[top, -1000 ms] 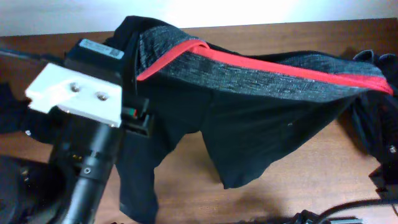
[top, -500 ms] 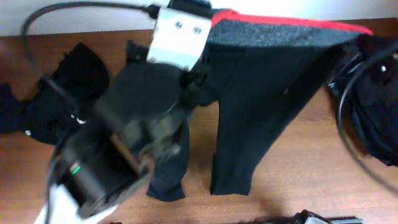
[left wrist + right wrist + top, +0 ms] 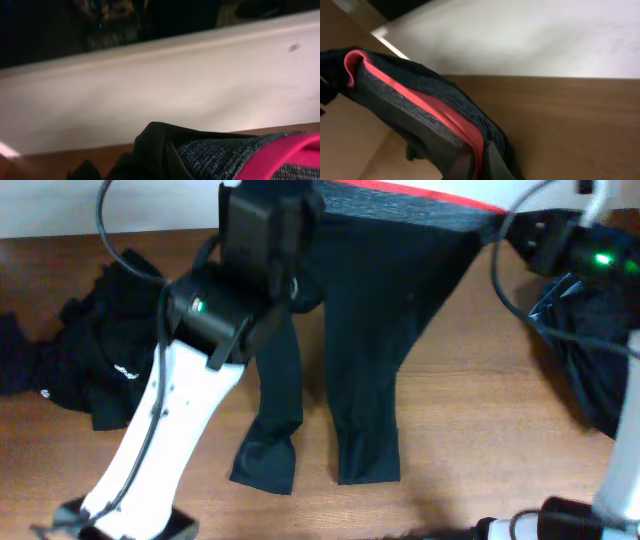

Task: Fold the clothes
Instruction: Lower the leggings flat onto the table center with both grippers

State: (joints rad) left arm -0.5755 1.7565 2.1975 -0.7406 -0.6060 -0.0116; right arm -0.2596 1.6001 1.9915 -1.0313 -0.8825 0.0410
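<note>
I should lower my left gripper to the far part of the table below it and release the waistband's end there next, as both cuffs already lie flat.
Black long trousers [image 3: 370, 330] hang by their speckled grey waistband [image 3: 420, 210], which is stretched along the far edge with the red lining on top. Both legs trail toward me on the table, the cuffs [image 3: 365, 460] lying flat. My left gripper [image 3: 305, 200] is shut on the waistband's left end; in the left wrist view black fabric, grey knit [image 3: 225, 155] and the red lining show along the bottom, the fingers hidden. My right gripper [image 3: 500, 230] is shut on the right end. In the right wrist view its fingers [image 3: 497, 165] pinch the red-lined band [image 3: 420, 95].
A heap of black clothes with a small white logo [image 3: 125, 372] lies at the left of the wooden table [image 3: 480, 430]. Another dark heap [image 3: 590, 350] sits at the right edge. The left arm's white link [image 3: 160, 440] crosses the front left. A pale wall stands behind.
Both grippers have carried the waistband down and toward the far edge. The left arm swung from the left to the top centre. The trouser legs now hang straighter and drag on the table.
</note>
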